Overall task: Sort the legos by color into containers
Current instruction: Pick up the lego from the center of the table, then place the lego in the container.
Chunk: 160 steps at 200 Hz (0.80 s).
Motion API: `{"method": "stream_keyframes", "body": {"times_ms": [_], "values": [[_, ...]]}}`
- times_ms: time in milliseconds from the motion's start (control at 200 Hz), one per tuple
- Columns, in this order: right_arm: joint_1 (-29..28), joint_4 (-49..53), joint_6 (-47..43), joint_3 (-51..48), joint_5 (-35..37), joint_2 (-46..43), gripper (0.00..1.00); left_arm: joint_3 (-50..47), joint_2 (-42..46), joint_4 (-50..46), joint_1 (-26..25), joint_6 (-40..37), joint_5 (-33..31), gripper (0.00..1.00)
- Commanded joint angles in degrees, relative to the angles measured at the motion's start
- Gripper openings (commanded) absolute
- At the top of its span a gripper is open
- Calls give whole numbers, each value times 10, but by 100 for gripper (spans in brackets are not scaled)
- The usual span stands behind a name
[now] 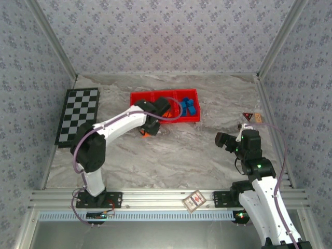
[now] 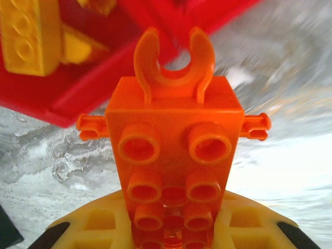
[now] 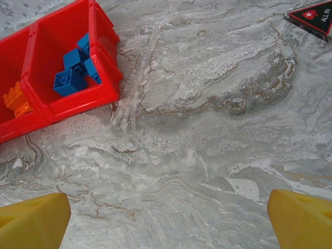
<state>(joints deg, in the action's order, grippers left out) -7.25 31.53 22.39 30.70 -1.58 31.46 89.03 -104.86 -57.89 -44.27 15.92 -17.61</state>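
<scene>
My left gripper carries the orange lego outward over the middle section of the red tray next and releases it. The orange legos lie there, outward of the gripper.
An orange lego [image 2: 174, 135] with a clip at its end and small side pegs is held between the yellow fingers of my left gripper [image 2: 174, 228], which is shut on it. The pair sits just in front of the red tray [image 1: 138, 98], near its front edge; the lego [image 1: 144, 134] shows below the gripper [image 1: 149, 129]. Yellow legos [image 2: 28, 36] lie in one compartment of the tray [image 2: 78, 88]. Blue legos [image 3: 72, 72] fill the right compartment, orange legos [image 3: 15, 98] the one beside it. My right gripper [image 3: 168, 223] is open over bare table, right of the tray [image 3: 78, 104].
A black-and-white checkered board [image 1: 78, 116] lies at the far left. A dark triangular card [image 3: 314, 18] and a small tan piece [image 1: 257, 118] sit at the far right. Another card [image 1: 195, 201] rests on the front rail. Patterned walls close in the table.
</scene>
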Motion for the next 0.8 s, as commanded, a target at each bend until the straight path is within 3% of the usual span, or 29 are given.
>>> {"method": "stream_keyframes", "body": {"times_ms": [0,310,795], "values": [[4,6,-11,18,-8,-10,100,98,-39,-48,-1,69,3,19],[3,11,-10,17,-9,-30,100,348,-200,-79,37,92,62,20],[-29,13,-3,12,10,-42,100,445,-303,0,78,140,115,21]]}}
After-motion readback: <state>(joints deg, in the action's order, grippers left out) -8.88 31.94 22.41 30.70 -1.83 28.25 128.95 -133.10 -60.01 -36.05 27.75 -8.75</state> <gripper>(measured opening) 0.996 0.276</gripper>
